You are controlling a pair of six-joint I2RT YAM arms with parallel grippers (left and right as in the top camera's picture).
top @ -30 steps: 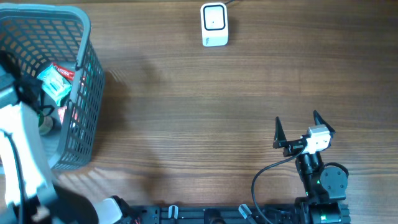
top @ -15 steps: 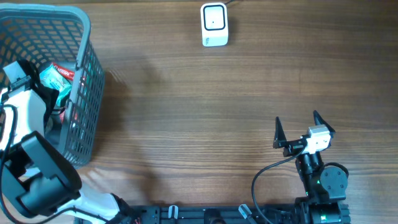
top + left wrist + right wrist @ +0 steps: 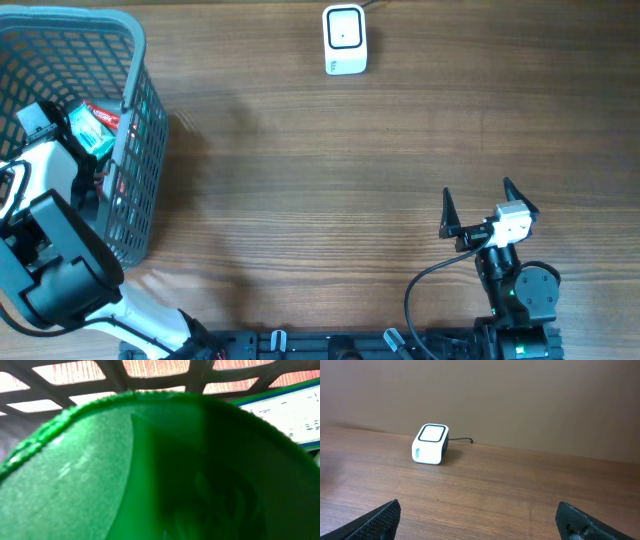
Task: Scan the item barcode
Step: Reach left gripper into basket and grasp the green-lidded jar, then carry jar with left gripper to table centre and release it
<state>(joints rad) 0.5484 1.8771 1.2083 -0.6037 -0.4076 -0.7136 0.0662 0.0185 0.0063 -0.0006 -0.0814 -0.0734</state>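
Note:
My left gripper lifts over the basket's rim next, crosses right in the overhead view to the bare wood before the scanner, lowers and releases.
A grey mesh basket (image 3: 135, 60) at the table's left holds the items: a teal packet (image 3: 92, 132) and a red pack (image 3: 104, 114) show beside my left arm (image 3: 45, 190), which reaches down into it. A green item (image 3: 100, 475) with a ridged rim fills the left wrist view, pressed close to the lens; that gripper's fingers are hidden, and no barcode shows. The white scanner (image 3: 345, 40) stands at the far middle, also ahead in the right wrist view as the white scanner (image 3: 431, 443). My right gripper (image 3: 480, 205) stands open over bare wood, nothing between its fingers (image 3: 385, 520).
A white label with a green border (image 3: 290, 410) lies behind the green item, inside the basket (image 3: 115, 370). The scanner's cable (image 3: 462, 440) runs back toward the wall. Wooden table (image 3: 320, 180) stretches between basket, scanner and right arm.
My left arm has swung further over and down into the basket, its wrist now nearer the teal packet. The right arm has not moved.

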